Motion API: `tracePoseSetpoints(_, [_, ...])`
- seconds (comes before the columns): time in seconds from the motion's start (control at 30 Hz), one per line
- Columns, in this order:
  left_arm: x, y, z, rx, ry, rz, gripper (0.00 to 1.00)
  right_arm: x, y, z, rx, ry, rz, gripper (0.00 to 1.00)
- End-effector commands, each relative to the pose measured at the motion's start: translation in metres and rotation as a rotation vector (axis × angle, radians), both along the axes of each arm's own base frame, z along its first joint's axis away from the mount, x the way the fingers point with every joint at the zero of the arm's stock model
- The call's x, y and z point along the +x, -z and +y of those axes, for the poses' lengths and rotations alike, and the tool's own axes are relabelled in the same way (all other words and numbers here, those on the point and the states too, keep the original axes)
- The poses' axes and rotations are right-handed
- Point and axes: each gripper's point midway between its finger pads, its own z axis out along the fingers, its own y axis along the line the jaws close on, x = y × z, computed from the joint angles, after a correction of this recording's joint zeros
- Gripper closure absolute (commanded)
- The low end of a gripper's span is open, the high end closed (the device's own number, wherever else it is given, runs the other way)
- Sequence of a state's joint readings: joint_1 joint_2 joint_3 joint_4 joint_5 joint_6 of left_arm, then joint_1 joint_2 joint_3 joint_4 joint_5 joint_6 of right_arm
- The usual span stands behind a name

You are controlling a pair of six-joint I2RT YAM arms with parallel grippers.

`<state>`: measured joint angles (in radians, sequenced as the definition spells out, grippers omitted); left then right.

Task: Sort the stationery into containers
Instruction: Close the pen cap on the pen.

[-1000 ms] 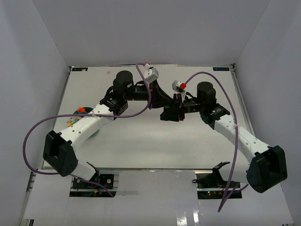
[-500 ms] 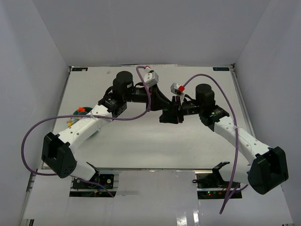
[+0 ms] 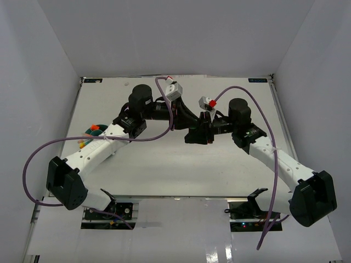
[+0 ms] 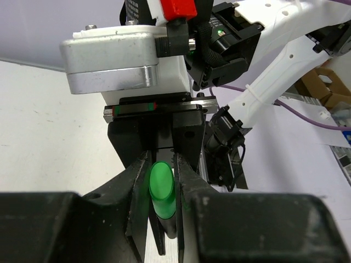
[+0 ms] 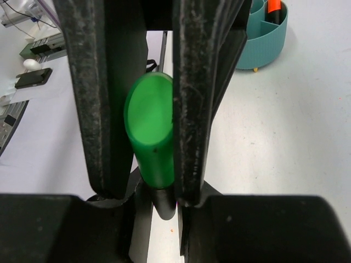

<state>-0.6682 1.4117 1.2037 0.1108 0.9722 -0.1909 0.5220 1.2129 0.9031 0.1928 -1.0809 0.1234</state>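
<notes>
My left gripper swings to the left in the top view next, down over that marker's section (image 3: 99, 129), and releases, as the tub holds an orange-capped marker.
My two grippers meet tip to tip over the middle of the table. A short black marker with a green cap (image 4: 161, 185) sits between the jaws of both. My left gripper (image 3: 193, 131) is shut on it in the left wrist view (image 4: 162, 219). My right gripper (image 3: 204, 131) also presses on the marker (image 5: 149, 131) in its own view (image 5: 148, 164). The round teal tub (image 3: 89, 131) with dividers stands at the left, partly hidden by the left arm. In the right wrist view the tub (image 5: 263, 38) holds an orange-capped marker (image 5: 274, 7). The marker is hidden in the top view.
Purple cables loop from both arms over the table (image 3: 164, 170). White walls close in the back and both sides. A tiny orange speck (image 5: 171, 230) lies on the table under the grippers.
Both grippers, still joined tip to tip, have drifted slightly left and the left arm's elbow has swung outward to the left. The marker stays between the jaws.
</notes>
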Motion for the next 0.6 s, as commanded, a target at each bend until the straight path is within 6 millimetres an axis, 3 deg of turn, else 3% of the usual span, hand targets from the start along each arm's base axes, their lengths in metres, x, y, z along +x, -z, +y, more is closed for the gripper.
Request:
tracePoseSetpoints(0.0, [-0.079, 0.101, 0.014, 0.31, 0.265, 0.515, 1.0, 0.011, -0.126, -0.016, 0.3, 0.116, -0.47, 0.92])
tracePoseSetpoints(0.1, [-0.074, 0.098, 0.01, 0.305, 0.259, 0.509, 1.0, 0.01, -0.113, -0.017, 0.281, 0.125, -0.439, 0.92])
tracePoseSetpoints(0.27, [-0.069, 0.092, 0.007, 0.296, 0.247, 0.494, 1.0, 0.01, -0.09, -0.018, 0.244, 0.125, -0.387, 0.79])
tracePoseSetpoints(0.43, [-0.059, 0.082, 0.007, 0.273, 0.224, 0.459, 1.0, 0.008, -0.063, -0.017, 0.197, 0.114, -0.323, 0.6])
tracePoseSetpoints(0.57, [-0.045, 0.074, 0.008, 0.255, 0.171, 0.424, 1.0, 0.003, -0.025, -0.02, 0.133, 0.109, -0.232, 0.4])
